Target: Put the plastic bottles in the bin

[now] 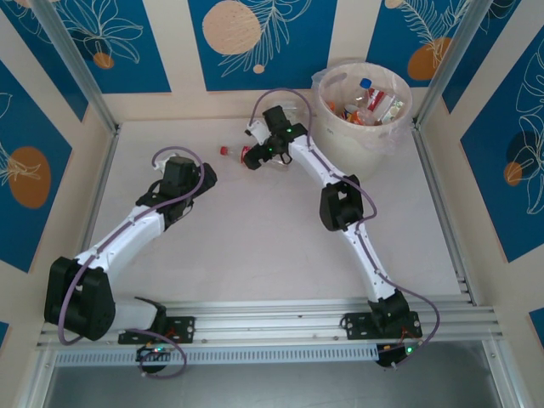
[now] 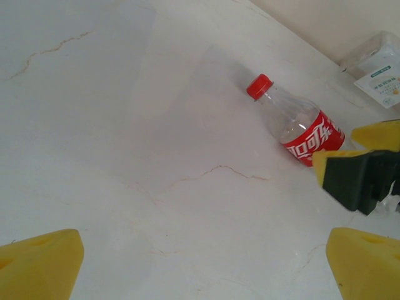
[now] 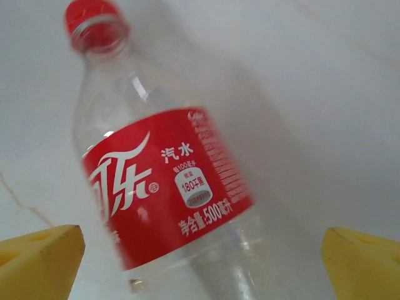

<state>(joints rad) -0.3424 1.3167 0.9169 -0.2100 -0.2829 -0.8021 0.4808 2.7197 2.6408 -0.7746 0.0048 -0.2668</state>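
The bottle lies below, slanted between my fingers. My right gripper should next turn in line with it and come down around the clear base end (image 1: 281,160) (image 3: 200,269).
A clear plastic bottle with a red cap and red label (image 1: 231,152) lies on the white table left of the bin (image 1: 387,140). My right gripper (image 1: 255,158) hovers over its base end, open. In the right wrist view the bottle (image 3: 165,187) lies between and beyond the spread yellow fingertips (image 3: 40,262) of that gripper (image 3: 200,265), untouched. The left wrist view shows the same bottle (image 2: 294,125) with the right gripper's fingers (image 2: 375,134) at its label end. My left gripper (image 2: 203,265) is open over bare table, and it sits (image 1: 180,172) left of the bottle. Several bottles (image 1: 370,106) lie inside the bin.
A clear plastic container with a white and green label (image 2: 378,65) lies near the back wall, just behind the right gripper. The bin stands in the far right corner. Metal frame posts and wall panels (image 1: 93,93) border the table.
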